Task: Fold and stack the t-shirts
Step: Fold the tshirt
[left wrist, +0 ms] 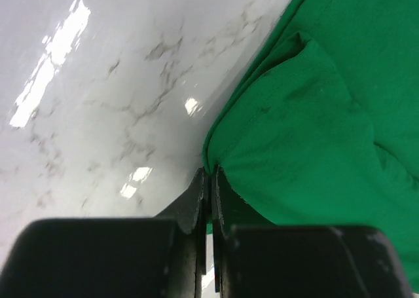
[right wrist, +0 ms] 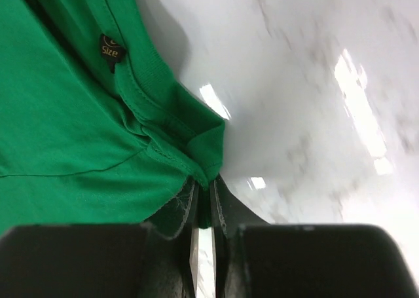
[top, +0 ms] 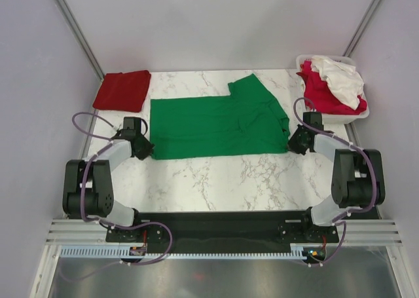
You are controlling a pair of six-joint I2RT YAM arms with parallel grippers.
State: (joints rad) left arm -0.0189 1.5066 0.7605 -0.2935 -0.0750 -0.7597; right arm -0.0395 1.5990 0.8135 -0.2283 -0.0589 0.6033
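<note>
The green shirt's near corner needs to go back along the table, so my right gripper will first drag that corner, then open.
A bright green t-shirt [top: 216, 124] lies spread across the middle of the marble table, one sleeve pointing to the back. My left gripper [top: 148, 153] is at its near left corner, shut on the green cloth [left wrist: 281, 147], whose edge is pinched between the jaws. At the near right corner my right gripper [top: 292, 143] is shut on a bunched fold of the same shirt [right wrist: 85, 134] beside the collar label. A dark red t-shirt [top: 122, 90] lies folded at the back left. Crimson-pink [top: 324, 92] and white [top: 340, 78] shirts are piled at the back right.
A white plastic basket [top: 364, 112] at the back right holds the pink and white shirts. Grey walls close in the table on both sides and at the back. Bare marble [top: 222, 180] runs between the green shirt and the arm bases.
</note>
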